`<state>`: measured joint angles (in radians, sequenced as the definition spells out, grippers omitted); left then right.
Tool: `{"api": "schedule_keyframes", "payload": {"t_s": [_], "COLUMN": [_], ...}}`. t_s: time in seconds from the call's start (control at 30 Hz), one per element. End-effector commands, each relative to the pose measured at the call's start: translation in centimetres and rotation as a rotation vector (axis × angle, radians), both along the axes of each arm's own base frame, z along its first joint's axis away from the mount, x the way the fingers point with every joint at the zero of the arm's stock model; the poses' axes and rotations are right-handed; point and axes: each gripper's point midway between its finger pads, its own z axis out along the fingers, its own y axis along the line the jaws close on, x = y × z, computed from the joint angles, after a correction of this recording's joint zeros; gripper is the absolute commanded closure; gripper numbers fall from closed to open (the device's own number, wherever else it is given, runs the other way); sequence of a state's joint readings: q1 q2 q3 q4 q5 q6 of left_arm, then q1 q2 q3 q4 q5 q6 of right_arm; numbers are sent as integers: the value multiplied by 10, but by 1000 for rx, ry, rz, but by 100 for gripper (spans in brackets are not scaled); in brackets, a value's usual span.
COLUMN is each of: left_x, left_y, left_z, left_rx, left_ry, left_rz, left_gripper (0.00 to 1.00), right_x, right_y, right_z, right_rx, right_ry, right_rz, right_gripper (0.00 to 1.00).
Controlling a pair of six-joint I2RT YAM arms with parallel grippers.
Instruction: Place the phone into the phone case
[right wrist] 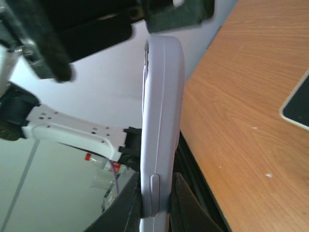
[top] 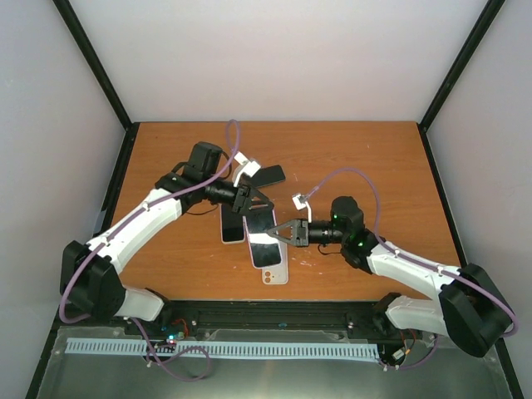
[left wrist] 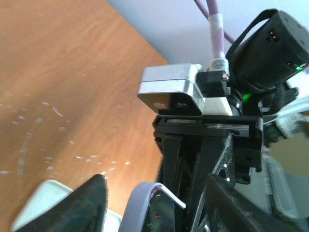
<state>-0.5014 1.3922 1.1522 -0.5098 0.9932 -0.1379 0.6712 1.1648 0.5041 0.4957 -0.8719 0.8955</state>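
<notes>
My right gripper moves to the right in the top view and lowers to release the case [top: 259, 229] on the bare tabletop next, because a pale slab lies beneath the case.
My right gripper [top: 281, 233] is shut on one long edge of a lavender phone case [top: 259, 229], held roughly flat above the table. The right wrist view shows the case edge-on [right wrist: 161, 121] with its side button between my fingers [right wrist: 186, 203]. My left gripper [top: 249, 199] is at the case's far end. In the left wrist view its dark fingers [left wrist: 89, 203] stand on either side of the case's rounded corner [left wrist: 137, 203], with a gap on the left. A black-screened phone [top: 233, 224] lies flat just left of the case. Another black-screened phone sits inside the case.
A pale slab with a camera hole [top: 274, 270] lies on the wooden table [top: 374, 166] under the case's near end. A dark slab [top: 268, 174] lies behind the left gripper. A dark phone edge [right wrist: 297, 104] shows on the table in the right wrist view.
</notes>
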Motion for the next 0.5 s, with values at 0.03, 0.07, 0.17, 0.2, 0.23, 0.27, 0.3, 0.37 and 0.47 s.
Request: {"api": "schedule_keyframes", "payload": {"t_s": [0.03, 0.07, 0.17, 0.2, 0.23, 0.27, 0.3, 0.37, 0.47], "left_x": [26, 33, 53, 56, 58, 59, 60, 62, 65], "left_y": [11, 15, 34, 39, 44, 49, 53, 61, 74], "left_z": [25, 26, 23, 23, 22, 20, 17, 9, -5], "left_rx": [47, 68, 145, 162, 176, 191, 203, 237, 293], "left_ry": [-125, -135, -157, -160, -159, -159, -159, -154, -138], "left_rz": [193, 248, 418, 456, 489, 519, 542, 590, 658], "left_gripper": [28, 19, 2, 1, 1, 0, 0, 1, 1], "right_x": [13, 15, 24, 28, 34, 40, 48, 60, 82], "right_y": [-2, -4, -13, -17, -23, -29, -36, -50, -75], "right_z": [-12, -16, -30, -35, -39, -44, -48, -53, -63], "right_rx": [-74, -100, -189, -226, -261, -304, -342, -400, -505], "right_ry": [-42, -50, -52, -48, -48, -48, -51, -51, -23], "right_rz": [-82, -96, -138, -157, -182, -206, -237, -278, -358], "right_gripper": [96, 96, 95, 95, 95, 95, 95, 95, 95]}}
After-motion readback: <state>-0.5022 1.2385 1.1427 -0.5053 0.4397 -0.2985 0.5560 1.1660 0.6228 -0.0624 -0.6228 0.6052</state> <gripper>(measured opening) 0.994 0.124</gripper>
